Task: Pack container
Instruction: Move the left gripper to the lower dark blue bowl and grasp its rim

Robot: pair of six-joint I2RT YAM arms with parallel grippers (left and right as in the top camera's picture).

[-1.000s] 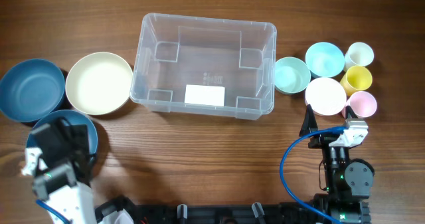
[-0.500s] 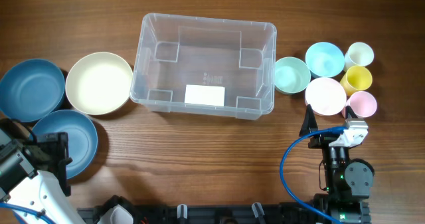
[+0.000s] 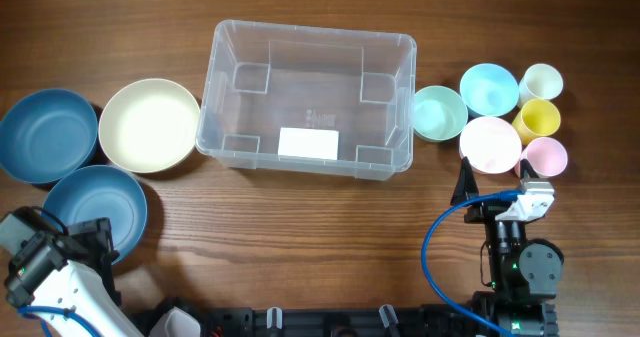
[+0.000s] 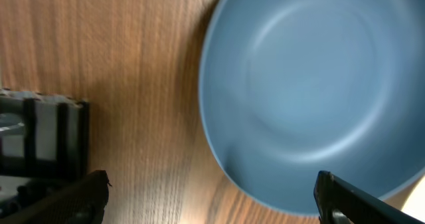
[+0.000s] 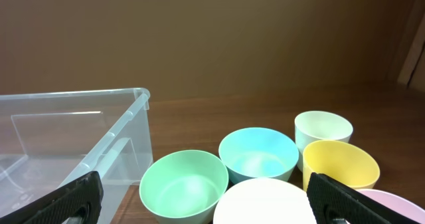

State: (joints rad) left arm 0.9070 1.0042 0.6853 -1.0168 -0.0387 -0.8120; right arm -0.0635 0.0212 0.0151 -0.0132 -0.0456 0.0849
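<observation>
The near rim of the blue bowl (image 4: 226, 173) already lies between the left gripper's open fingers, so the left gripper will go down onto it next, with its fingers on both sides of the bowl's side.
The clear plastic container (image 3: 305, 97) with a white label stands empty at the table's middle back; its right end shows in the right wrist view (image 5: 73, 137). My left gripper (image 3: 75, 239) is open and empty at the near-left edge of a blue bowl (image 3: 100, 207). In the left wrist view that bowl (image 4: 312, 91) fills the upper right, with the open gripper (image 4: 212, 204) spanning its near rim. My right gripper (image 3: 498, 189) is open and empty, just in front of a white bowl (image 3: 490, 144); it also shows in the right wrist view (image 5: 206, 207).
A dark blue bowl (image 3: 45, 132) and a cream bowl (image 3: 150, 125) sit left of the container. To its right are a mint bowl (image 3: 439, 112), a light blue bowl (image 3: 489, 88), and white (image 3: 541, 81), yellow (image 3: 537, 119) and pink (image 3: 545, 157) cups.
My left gripper has swung off the blue bowl toward the near-left table edge and now sits at the bowl's lower left. The right arm has not moved.
</observation>
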